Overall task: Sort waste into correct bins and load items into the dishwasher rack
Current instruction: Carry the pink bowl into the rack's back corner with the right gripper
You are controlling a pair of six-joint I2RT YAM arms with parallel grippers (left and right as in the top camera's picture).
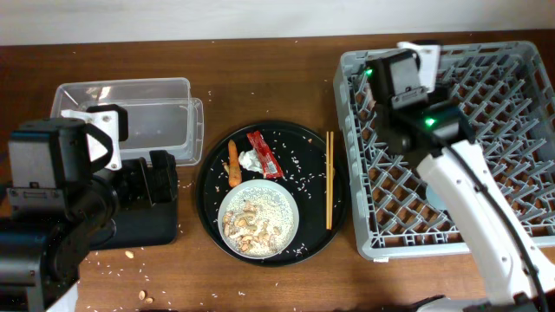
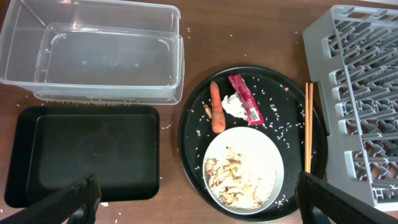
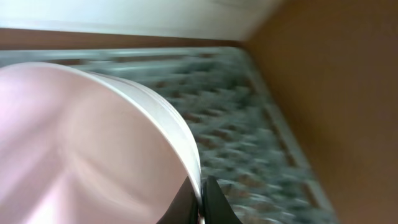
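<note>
The pale bowl, still held above the grey dishwasher rack's empty wires, goes down toward the rack's far part next, and my right gripper lets go of the bowl's rim.
My right gripper is shut on the rim of the pale pink bowl, held on edge over the grey dishwasher rack. My left gripper is open and empty, above the black bin tray and the white bowl. The white bowl holds rice and peanuts. The carrot piece, white tissue and red wrapper lie behind the white bowl. The chopsticks lie along the right side. The clear tub stands at the back left. The cup is not clearly in view.
The white bowl, waste and chopsticks all sit on a large round black tray in the middle. Loose rice grains and a few peanuts are scattered on that tray and on the wooden table. The right arm crosses over the rack.
</note>
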